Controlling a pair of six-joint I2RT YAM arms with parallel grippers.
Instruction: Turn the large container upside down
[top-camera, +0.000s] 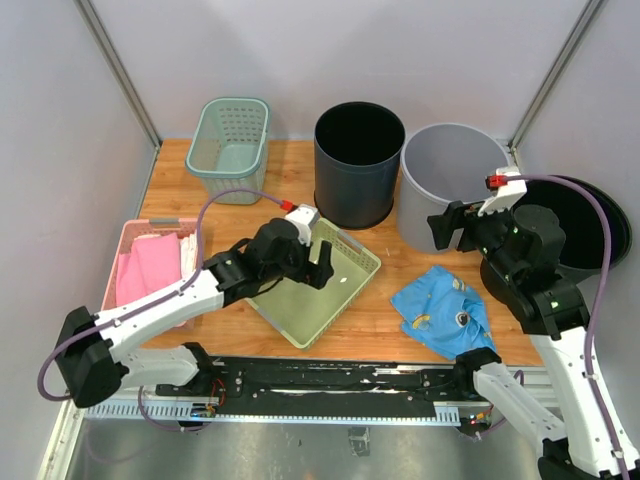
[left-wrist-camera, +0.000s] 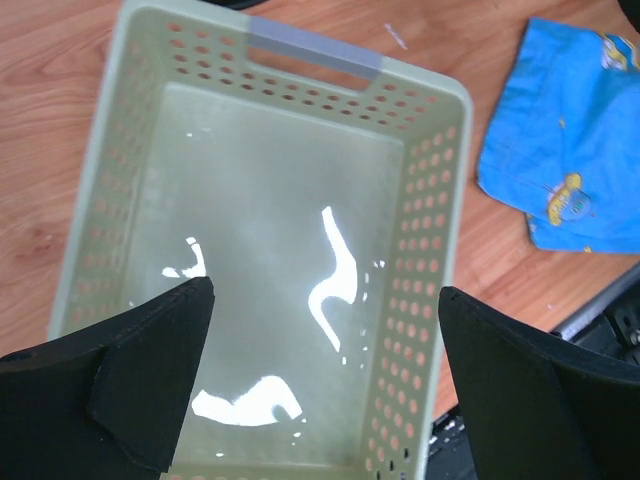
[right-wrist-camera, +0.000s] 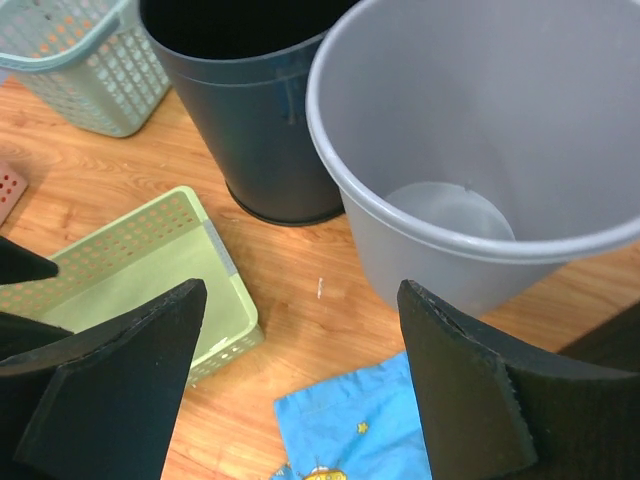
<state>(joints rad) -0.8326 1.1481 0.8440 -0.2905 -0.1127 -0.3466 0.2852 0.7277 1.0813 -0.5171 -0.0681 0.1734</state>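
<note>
The left gripper moves down toward the blue cloth and onto the pale-green basket's long rim on that side next, since my fingers hang over the basket's inside.
A large light-grey round bin (top-camera: 415, 215) stands upright at the back right, open side up and empty; in the right wrist view (right-wrist-camera: 480, 120) it fills the upper right. A dark-grey bin (top-camera: 355, 190) stands upright just left of it, also in the right wrist view (right-wrist-camera: 260, 140). My right gripper (top-camera: 452, 232) is open and empty, just in front of the grey bin's near wall, in the right wrist view (right-wrist-camera: 302, 290) too. My left gripper (top-camera: 318, 268) is open and empty above a flat pale-green basket (left-wrist-camera: 260, 200), in the left wrist view (left-wrist-camera: 325, 300) too.
The pale-green basket (top-camera: 330, 300) lies at the table's middle front. A blue cloth (top-camera: 445, 310) lies below the right gripper. A teal basket (top-camera: 232, 150) stands at the back left. A pink basket (top-camera: 150, 265) with pink cloth sits at the left edge. A black round object (top-camera: 600, 215) is at the far right.
</note>
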